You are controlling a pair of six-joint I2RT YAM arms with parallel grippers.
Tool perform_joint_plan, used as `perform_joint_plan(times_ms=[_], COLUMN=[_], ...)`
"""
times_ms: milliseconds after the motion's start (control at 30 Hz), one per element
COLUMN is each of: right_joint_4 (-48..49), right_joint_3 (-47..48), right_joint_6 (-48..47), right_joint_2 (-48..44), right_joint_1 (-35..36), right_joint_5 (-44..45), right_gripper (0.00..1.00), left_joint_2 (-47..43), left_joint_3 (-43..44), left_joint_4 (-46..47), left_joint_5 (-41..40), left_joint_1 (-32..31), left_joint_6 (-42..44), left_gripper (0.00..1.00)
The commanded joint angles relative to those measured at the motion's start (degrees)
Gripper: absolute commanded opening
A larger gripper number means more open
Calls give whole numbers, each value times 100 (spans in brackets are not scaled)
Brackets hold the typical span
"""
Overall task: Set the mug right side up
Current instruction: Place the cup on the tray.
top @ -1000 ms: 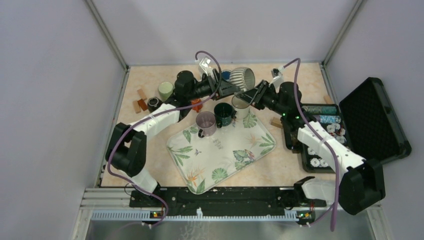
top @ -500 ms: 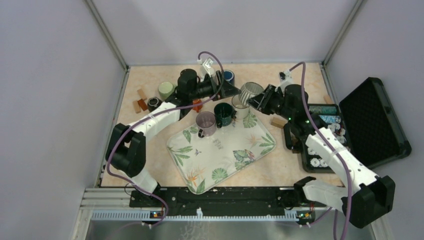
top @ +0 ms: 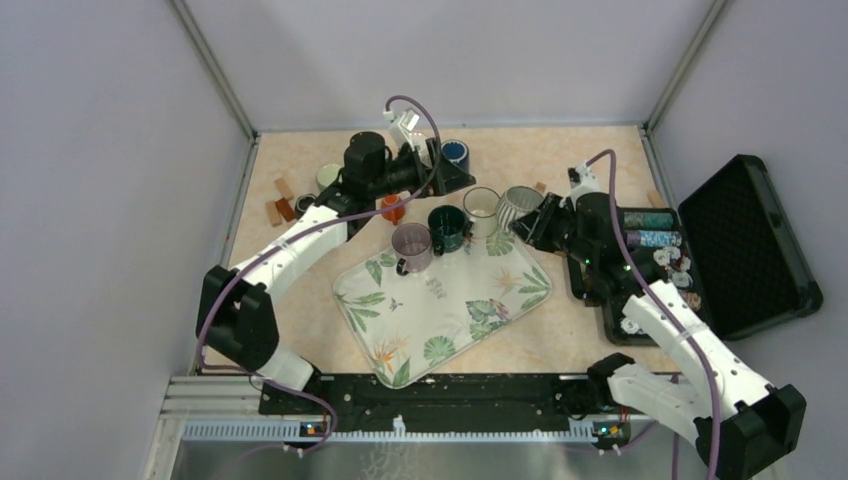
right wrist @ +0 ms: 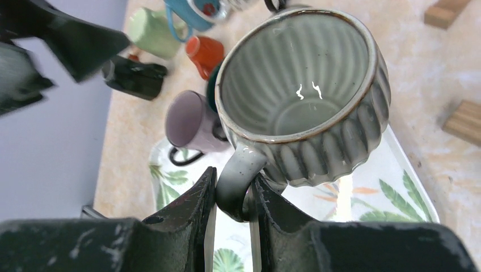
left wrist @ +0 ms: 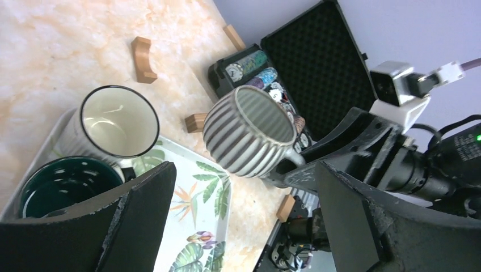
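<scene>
My right gripper should move the ribbed mug back and down onto the bare tray beside the white mug next and let go of it, because the ribbed mug's opening already faces up.
The ribbed grey mug hangs at the tray's far right corner, mouth facing up and a little tilted. My right gripper is shut on its handle; in the right wrist view the fingers pinch the loop under the mug. My left gripper stands wide open behind the tray, apart from the mug. In the left wrist view the mug shows between the spread fingers, well beyond them. Whether the mug's base touches anything I cannot tell.
On the leaf-patterned tray stand a white mug, a dark green mug and a purple mug. Small cups and wooden blocks sit far left. A black case of chips lies right.
The right gripper carried the mug rightward and down while turning its mouth from sideways to upward. The left gripper drew back to the left and opened wider.
</scene>
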Motion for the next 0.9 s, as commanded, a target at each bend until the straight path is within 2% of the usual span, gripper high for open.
perform_joint_plan(times_ms=[0, 167, 467, 867], right_joint_4=[543, 973, 2297, 3487], right_joint_3=[-285, -814, -1805, -2589], right_joint_6=[-165, -300, -489, -708], right_joint_2=[-194, -277, -125, 181], right_joint_1=[151, 397, 826, 1148], right_joint_5=[166, 444, 819, 1294], right_gripper=[0, 0, 0, 0], left_joint_2=[-510, -774, -1014, -1249], left_joint_3=[249, 128, -101, -347], left_joint_4=[-460, -690, -1027, -1219], left_joint_5=[-508, -803, -980, -1177], left_joint_1=[-20, -14, -6, 25], left_joint_6=[556, 783, 975, 1149], left_gripper=[98, 98, 98, 98])
